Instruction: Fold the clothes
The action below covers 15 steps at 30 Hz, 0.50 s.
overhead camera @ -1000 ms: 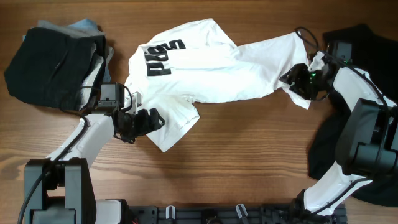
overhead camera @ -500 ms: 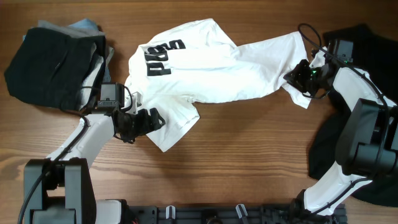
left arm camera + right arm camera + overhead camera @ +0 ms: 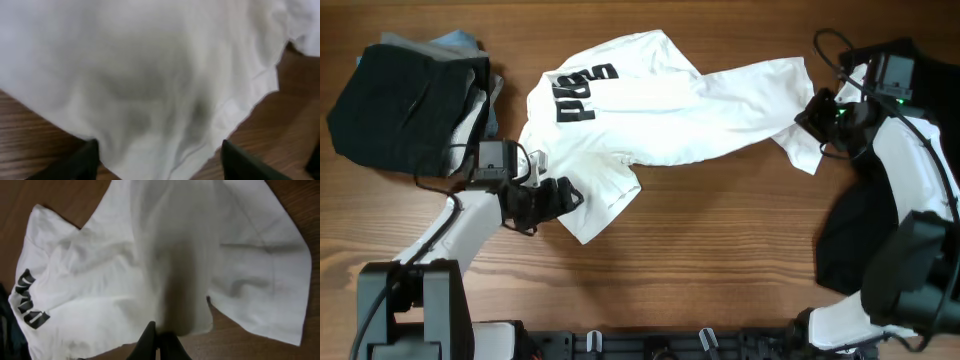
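My right gripper moves back over the bare wood (image 3: 798, 214) beside the black garment next and releases the T-shirt's edge there, since the shirt's end still lies bunched and slanted.
The white T-shirt (image 3: 660, 110) with black lettering (image 3: 575, 95) lies crumpled across the middle of the wooden table. My left gripper (image 3: 560, 195) sits at the shirt's lower left corner. In the left wrist view its jaws (image 3: 157, 164) stand wide apart, with the white cloth (image 3: 150, 75) lying between the dark fingertips (image 3: 85, 162). My right gripper (image 3: 817, 112) is at the shirt's right end. In the right wrist view its jaws (image 3: 157, 347) are pressed together on a fold of the shirt (image 3: 125, 280), which rises up to them.
A pile of black, grey and blue clothes (image 3: 410, 110) lies at the back left, close to my left arm. A black garment (image 3: 850, 235) covers the table's right side under my right arm. Bare wood (image 3: 720, 250) shows in front of the shirt.
My right gripper has shut on the shirt's right end and moved up, pulling the cloth with it. My left gripper has narrowed a little around the lower left corner.
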### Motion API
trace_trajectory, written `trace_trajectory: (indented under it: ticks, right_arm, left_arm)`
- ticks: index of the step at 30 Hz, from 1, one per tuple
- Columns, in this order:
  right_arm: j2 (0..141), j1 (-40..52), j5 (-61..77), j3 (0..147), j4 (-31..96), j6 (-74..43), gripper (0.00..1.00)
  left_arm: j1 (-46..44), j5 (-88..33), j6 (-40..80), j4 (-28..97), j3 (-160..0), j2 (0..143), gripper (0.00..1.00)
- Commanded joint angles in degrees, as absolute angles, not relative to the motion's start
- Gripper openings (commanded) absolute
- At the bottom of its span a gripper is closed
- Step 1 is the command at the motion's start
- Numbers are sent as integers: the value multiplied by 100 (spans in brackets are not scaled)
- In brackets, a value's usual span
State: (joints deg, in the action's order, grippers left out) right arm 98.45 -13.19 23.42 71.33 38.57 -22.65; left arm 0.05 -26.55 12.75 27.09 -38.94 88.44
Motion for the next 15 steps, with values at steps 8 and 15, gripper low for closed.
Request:
trace_trajectory:
  ticks: [8,15]
  right_arm:
    - [9749,-1313,2182,7157,4117,-2099,4]
    - [9660,-1319,2132,7157,4661,-2276,4]
  left_arm:
    - [-25,-2460,1997,2309,-3096,9196,24]
    - [244,-2842,1951,4606,-4023,8665,4]
